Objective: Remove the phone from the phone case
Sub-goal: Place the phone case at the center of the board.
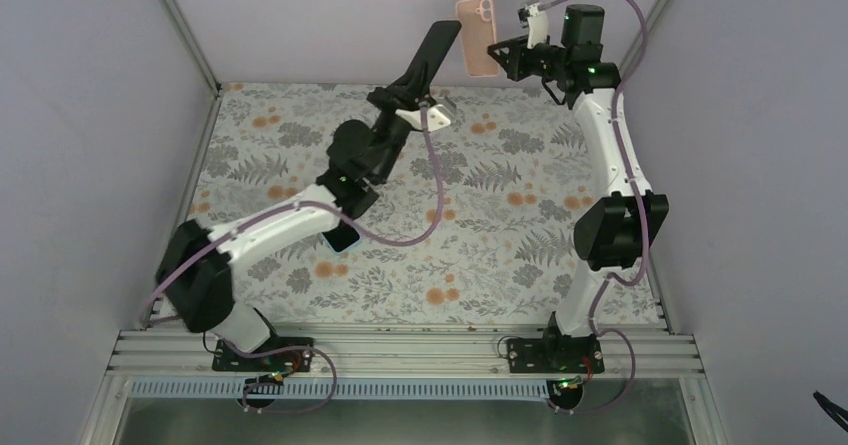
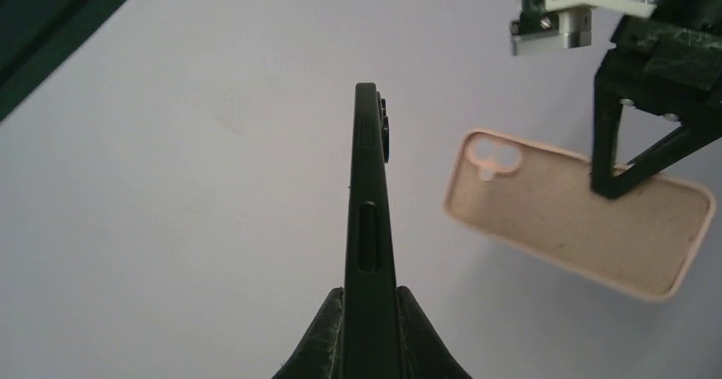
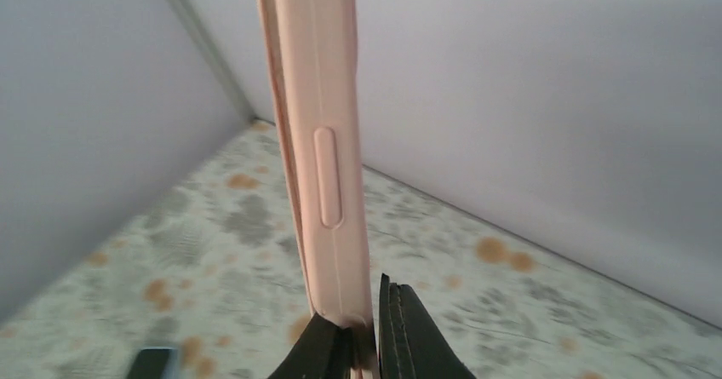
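The phone is out of the pink case (image 1: pixel 476 35). I should lower my left gripper back to the bare table cover below it and let go.
My left gripper (image 1: pixel 408 90) is shut on the lower end of a black phone (image 1: pixel 435 50) and holds it raised near the back wall, edge-on in the left wrist view (image 2: pixel 369 200), clamped between both fingers (image 2: pixel 328 336). My right gripper (image 1: pixel 500 57) is shut on one long side of the pink phone case (image 1: pixel 476 35), held in the air just right of the phone and apart from it. The case's hollow inside with its camera cut-out faces the left wrist camera (image 2: pixel 579 213). It shows edge-on in the right wrist view (image 3: pixel 317 140).
A second dark phone with a light blue rim (image 1: pixel 343 237) lies on the floral table cover (image 1: pixel 480 225) under the left forearm, and shows in the right wrist view (image 3: pixel 153 364). Grey walls enclose the back and both sides.
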### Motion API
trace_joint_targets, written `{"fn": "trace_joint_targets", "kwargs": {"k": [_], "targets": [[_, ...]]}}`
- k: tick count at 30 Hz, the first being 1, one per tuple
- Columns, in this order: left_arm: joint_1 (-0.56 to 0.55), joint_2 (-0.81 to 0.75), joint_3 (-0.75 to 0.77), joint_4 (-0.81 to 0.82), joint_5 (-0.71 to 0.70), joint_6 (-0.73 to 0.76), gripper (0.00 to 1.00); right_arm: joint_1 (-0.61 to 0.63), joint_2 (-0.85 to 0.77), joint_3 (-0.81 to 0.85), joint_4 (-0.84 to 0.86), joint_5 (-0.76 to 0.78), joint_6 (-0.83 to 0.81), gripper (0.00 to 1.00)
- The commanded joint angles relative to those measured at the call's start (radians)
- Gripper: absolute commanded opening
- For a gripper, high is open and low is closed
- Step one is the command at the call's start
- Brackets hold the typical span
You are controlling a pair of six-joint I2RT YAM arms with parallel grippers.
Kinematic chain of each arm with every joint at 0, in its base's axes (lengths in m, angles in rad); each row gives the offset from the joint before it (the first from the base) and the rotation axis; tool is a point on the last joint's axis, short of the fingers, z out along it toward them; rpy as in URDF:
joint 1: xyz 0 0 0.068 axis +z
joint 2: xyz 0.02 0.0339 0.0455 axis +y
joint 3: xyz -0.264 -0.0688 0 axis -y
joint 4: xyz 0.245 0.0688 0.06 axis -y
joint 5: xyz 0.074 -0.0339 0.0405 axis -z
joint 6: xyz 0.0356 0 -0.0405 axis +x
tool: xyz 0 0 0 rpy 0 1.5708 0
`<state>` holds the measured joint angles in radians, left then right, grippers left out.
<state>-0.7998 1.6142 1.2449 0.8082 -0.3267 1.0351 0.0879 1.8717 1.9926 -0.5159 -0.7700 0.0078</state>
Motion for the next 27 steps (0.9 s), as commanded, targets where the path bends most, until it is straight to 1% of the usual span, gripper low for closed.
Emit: {"fn": "trace_joint_targets", "kwargs": {"k": [1,2,5,7,9,11,12,15,18,21,23,25,26,27], "targets": [[-0.003,-0.177,-0.107,-0.226,-0.040,0.106,0.04,-0.022,0.077,0.059,-0.273,0.254,-0.243,0.03],[-0.001,-0.217,-0.156,-0.256,-0.056,0.153,0.03,-0.026,0.073,0.037,-0.313,0.267,-0.277,0.03],[0.026,-0.341,-0.361,-0.269,-0.101,0.275,0.03,-0.028,0.037,-0.075,-0.428,0.287,-0.374,0.03],[0.041,-0.417,-0.522,-0.194,-0.116,0.368,0.03,-0.028,-0.015,-0.203,-0.451,0.291,-0.416,0.03],[0.036,-0.475,-0.675,-0.077,-0.113,0.459,0.04,-0.030,-0.065,-0.331,-0.453,0.301,-0.431,0.03],[0.008,-0.495,-0.782,0.005,-0.119,0.497,0.04,-0.034,-0.100,-0.445,-0.449,0.312,-0.434,0.03],[-0.011,-0.495,-0.806,0.021,-0.131,0.492,0.05,-0.035,-0.114,-0.506,-0.443,0.318,-0.435,0.03],[-0.086,-0.443,-0.871,0.071,-0.170,0.470,0.05,-0.048,-0.138,-0.678,-0.401,0.352,-0.431,0.03],[-0.157,-0.329,-0.951,0.240,-0.198,0.523,0.05,-0.083,-0.137,-0.784,-0.324,0.399,-0.412,0.03],[-0.209,-0.168,-0.985,0.423,-0.228,0.575,0.05,-0.126,-0.110,-0.825,-0.277,0.427,-0.395,0.03],[-0.221,-0.066,-0.992,0.496,-0.223,0.587,0.05,-0.150,-0.089,-0.829,-0.255,0.447,-0.385,0.03],[-0.223,0.026,-0.996,0.561,-0.200,0.592,0.09,-0.172,-0.074,-0.826,-0.236,0.471,-0.373,0.04],[-0.224,0.067,-0.998,0.584,-0.186,0.595,0.11,-0.182,-0.071,-0.823,-0.229,0.491,-0.368,0.05],[-0.224,0.101,-0.996,0.600,-0.172,0.598,0.14,-0.190,-0.071,-0.820,-0.226,0.506,-0.365,0.10]]}}
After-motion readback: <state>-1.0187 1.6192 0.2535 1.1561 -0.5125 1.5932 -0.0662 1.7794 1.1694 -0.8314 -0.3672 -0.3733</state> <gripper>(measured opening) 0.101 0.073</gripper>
